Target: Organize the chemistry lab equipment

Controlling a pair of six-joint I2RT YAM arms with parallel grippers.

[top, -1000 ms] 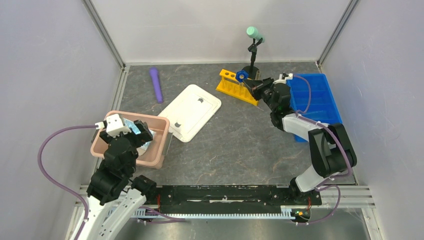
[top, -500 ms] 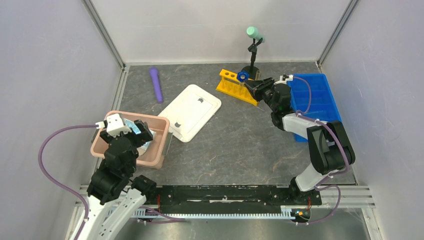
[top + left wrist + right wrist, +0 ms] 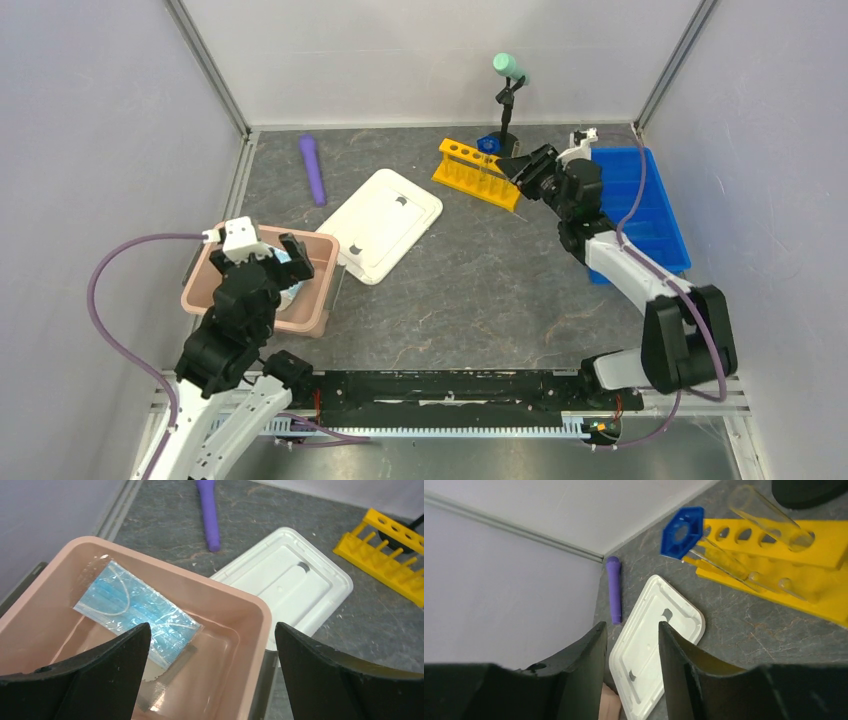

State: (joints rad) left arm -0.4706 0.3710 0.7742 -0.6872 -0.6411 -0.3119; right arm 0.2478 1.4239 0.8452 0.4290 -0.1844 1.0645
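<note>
My left gripper will next go to the right in the top view and down onto the white lid's long edge opposite the bin (image 3: 312,300), since open tabletop borders it.
The pale blue face mask (image 3: 137,612) lies in its clear wrapper inside the pink bin (image 3: 215,587), over a grey mesh-like piece. My left gripper (image 3: 212,626) hangs open and empty above that bin (image 3: 312,300). The blue-capped tube (image 3: 682,531) stands upright in the yellow rack (image 3: 819,545) beside a clear tube (image 3: 769,517). Its cap also shows in the top view (image 3: 487,143). My right gripper (image 3: 630,626) is open and empty, just right of the rack (image 3: 475,172). No round dish is in view.
A white lid (image 3: 382,223) lies flat between the bin and the rack. The purple cylinder (image 3: 313,168) lies at the back left. The black stand with the mint-green top (image 3: 508,70) is behind the rack. A blue tray (image 3: 640,205) sits at the right wall.
My right arm has drawn back to the right, away from the rack, and the blue-capped tube stays at the rack. My left gripper has shifted slightly over the pink bin.
</note>
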